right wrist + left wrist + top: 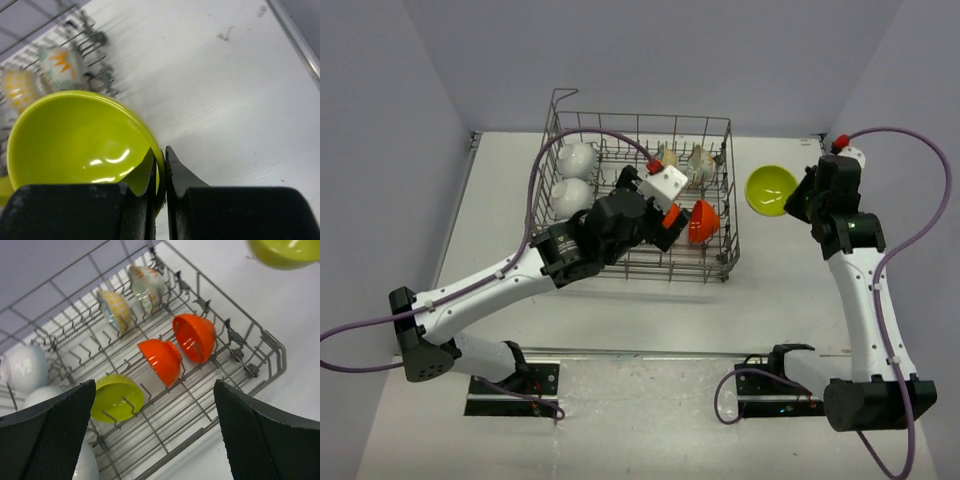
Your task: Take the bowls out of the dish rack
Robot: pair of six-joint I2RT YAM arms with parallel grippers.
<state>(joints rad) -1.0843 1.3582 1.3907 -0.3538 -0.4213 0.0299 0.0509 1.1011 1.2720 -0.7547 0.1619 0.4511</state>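
The right gripper lowers the yellow-green bowl onto the bare tabletop beside the rack next and releases the bowl's rim. That patch is clear of other dishes.
The grey wire dish rack (pixel 730 200) stands at the back centre, with several bowls propped between its tines. In the left wrist view I see two orange bowls (pixel 161 360) (pixel 196 336), a yellow-green bowl (pixel 117 396), two floral bowls (pixel 116 310) and white bowls (pixel 24 367). My left gripper (pixel 155 435) hangs open above the rack's near side with nothing between its fingers. To the right of the rack, my right gripper (pixel 160 165) is shut on the rim of another yellow-green bowl (pixel 75 140), which also shows from above (pixel 770 189).
The rack's raised corner loop (pixel 560 95) sticks up at the back left. Grey walls close in the table on the left, back and right. Bare white tabletop (pixel 650 320) lies between the rack and the arm bases.
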